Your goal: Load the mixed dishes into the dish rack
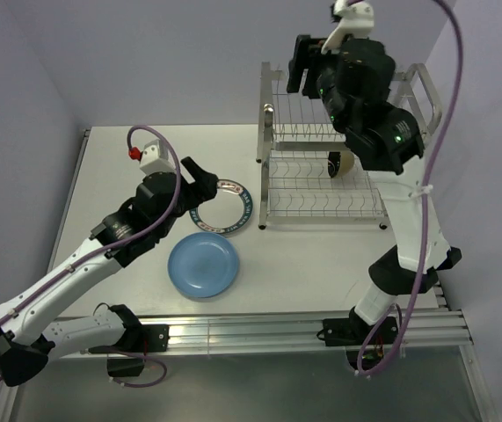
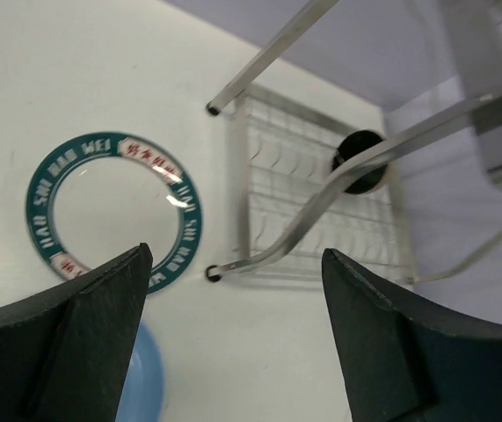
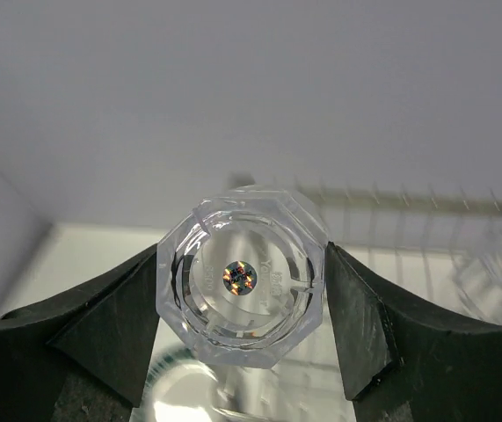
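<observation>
My right gripper is above the free wires of the dish rack's upper shelf and next needs to tilt down, lower the clear glass [image 3: 242, 281] onto them beside the second glass, and let it go.
The white plate with the teal lettered rim [image 1: 225, 207] lies flat on the table, left of the dish rack [image 1: 321, 189]. The light-blue plate [image 1: 203, 265] lies in front of it. My left gripper [image 1: 200, 182] is open and empty, hovering over the teal-rimmed plate's left edge. In the left wrist view that plate [image 2: 114, 207], the blue plate [image 2: 145, 378] and the rack [image 2: 321, 237] show beyond the gripper [image 2: 236, 255]. The black bowl [image 1: 340, 163] sits in the rack's lower tier. My right gripper [image 1: 303, 66] is high over the rack's upper tier, shut on a clear glass [image 3: 242, 281]. A second glass [image 3: 497, 272] blurs at the right.
The rack stands at the table's back right, with walls [image 1: 22, 105] close on the right and behind. The table's metal front rail [image 1: 303, 330] runs between the two arm bases.
</observation>
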Robot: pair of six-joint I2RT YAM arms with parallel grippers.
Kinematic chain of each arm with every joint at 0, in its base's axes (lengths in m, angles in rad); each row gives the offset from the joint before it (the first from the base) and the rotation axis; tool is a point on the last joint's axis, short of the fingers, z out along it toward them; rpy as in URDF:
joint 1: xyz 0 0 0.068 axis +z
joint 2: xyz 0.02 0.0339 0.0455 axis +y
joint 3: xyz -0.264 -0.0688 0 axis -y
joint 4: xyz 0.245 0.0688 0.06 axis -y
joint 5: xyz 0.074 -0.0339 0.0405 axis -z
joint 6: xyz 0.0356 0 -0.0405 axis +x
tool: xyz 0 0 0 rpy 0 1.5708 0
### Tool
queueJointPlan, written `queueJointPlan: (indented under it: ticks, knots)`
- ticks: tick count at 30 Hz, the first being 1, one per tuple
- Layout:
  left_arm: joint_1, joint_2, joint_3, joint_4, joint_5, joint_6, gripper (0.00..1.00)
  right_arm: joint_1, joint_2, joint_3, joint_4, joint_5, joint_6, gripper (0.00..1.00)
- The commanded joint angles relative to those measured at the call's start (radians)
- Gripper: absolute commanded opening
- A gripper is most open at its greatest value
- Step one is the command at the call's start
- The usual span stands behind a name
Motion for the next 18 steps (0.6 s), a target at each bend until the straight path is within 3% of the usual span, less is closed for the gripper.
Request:
queueJointPlan:
  ticks: [1, 7, 18]
  knots:
    - [0.037, 0.017, -0.001, -0.041, 0.004, 0.03, 0.83, -0.079, -0.052, -0.128, -0.055, 0.044, -0.08, 0.0]
    - [0.091, 0.075, -0.048, 0.001, 0.094, 0.023, 0.82, -0.203, 0.08, 0.031, -0.179, -0.033, -0.055, 0.0]
    - [0.183, 0.213, -0.044, -0.002, 0.144, -0.002, 0.84, -0.337, 0.103, -0.042, -0.245, -0.188, 0.0, 0.0]
